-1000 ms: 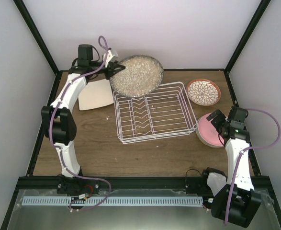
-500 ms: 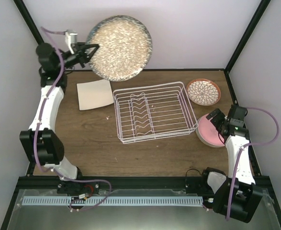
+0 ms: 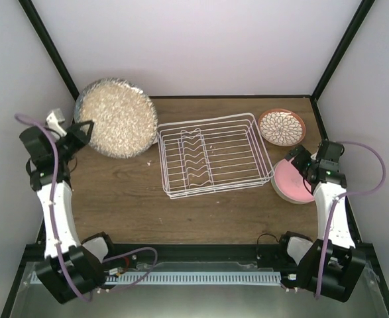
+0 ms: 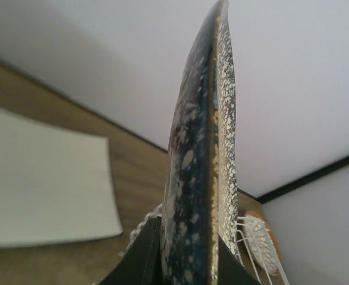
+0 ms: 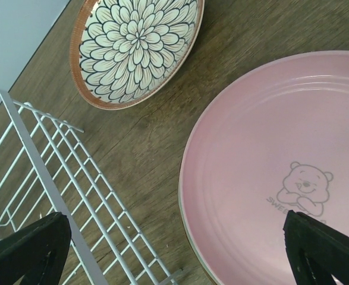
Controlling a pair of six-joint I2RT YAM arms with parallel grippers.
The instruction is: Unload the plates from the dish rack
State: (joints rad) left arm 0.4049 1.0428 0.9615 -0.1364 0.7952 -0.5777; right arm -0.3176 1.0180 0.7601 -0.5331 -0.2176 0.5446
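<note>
My left gripper moves back and down next to release the large speckled plate (image 3: 114, 118) on the bare wood beside the rack. The cream square plate already lies below.
My left gripper (image 3: 81, 132) is shut on the rim of the large speckled plate (image 3: 114, 118) and holds it in the air at the back left, its speckled face turned up. In the left wrist view its fingers (image 4: 141, 255) clamp that plate (image 4: 198, 154); the cream square plate (image 4: 43, 184) lies on the table below. The white wire dish rack (image 3: 211, 156) stands mid-table with no plates in it. The pink plate (image 3: 290, 182) lies right of the rack, with a thin greenish rim showing under it. My right gripper (image 3: 299, 162) hovers open over the pink plate (image 5: 269, 172).
The small floral plate (image 3: 281, 126) with a reddish rim lies at the back right, also in the right wrist view (image 5: 135, 47). The rack's corner (image 5: 61, 196) is close to the pink plate. Enclosure walls and black posts bound the table.
My left arm has swung the speckled plate from high at the back down and to the left, where it covers the square plate in the top view. The right arm has barely moved.
</note>
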